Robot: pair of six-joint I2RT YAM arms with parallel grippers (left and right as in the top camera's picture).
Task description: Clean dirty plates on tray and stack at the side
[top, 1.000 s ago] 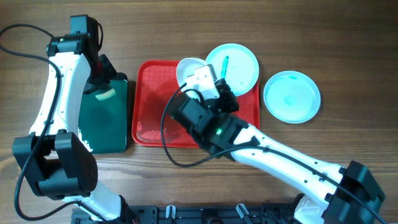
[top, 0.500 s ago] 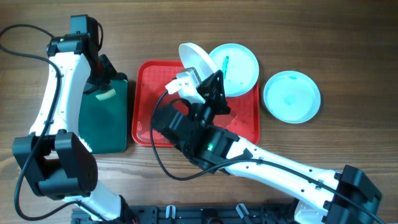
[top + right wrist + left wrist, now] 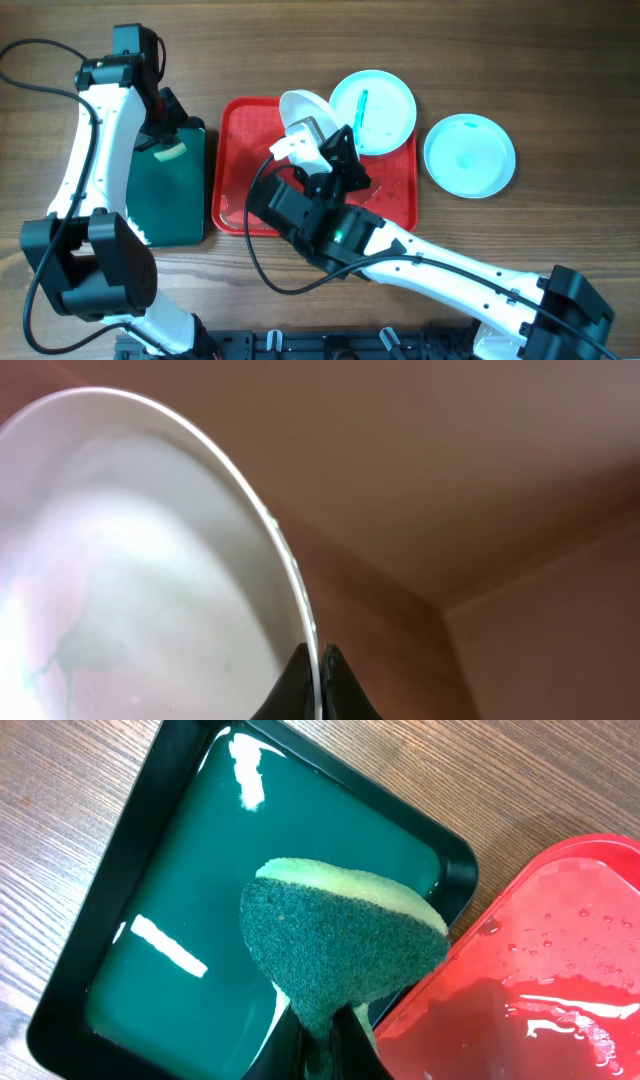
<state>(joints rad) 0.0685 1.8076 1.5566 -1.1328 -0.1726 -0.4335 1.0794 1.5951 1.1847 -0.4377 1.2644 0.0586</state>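
I will next swing the tilted plate off the red tray with my right gripper and lower it onto the third plate (image 3: 469, 156), because that plate is already at the side of the table.
The red tray (image 3: 240, 170) lies at the table's middle. My right gripper (image 3: 318, 140) is shut on the rim of a white plate (image 3: 303, 110), held tilted up above the tray's far edge; the wrist view shows the plate (image 3: 130, 560) pinched between the jaws (image 3: 318, 660). A second plate (image 3: 385, 110) with a teal smear rests on the tray's far right corner. A third plate (image 3: 469, 155) lies on the table to the right. My left gripper (image 3: 325, 1035) is shut on a green and yellow sponge (image 3: 345, 945) over the dark green tray (image 3: 180, 890).
The dark green tray (image 3: 165, 195) with black rim sits just left of the red tray; the red tray's rim (image 3: 540, 920) shows wet in the left wrist view. Black cables trail at the far left and around the right arm.
My right arm lifted the plate off the tray and tipped it upright, then shifted it slightly left. The left arm has not moved.
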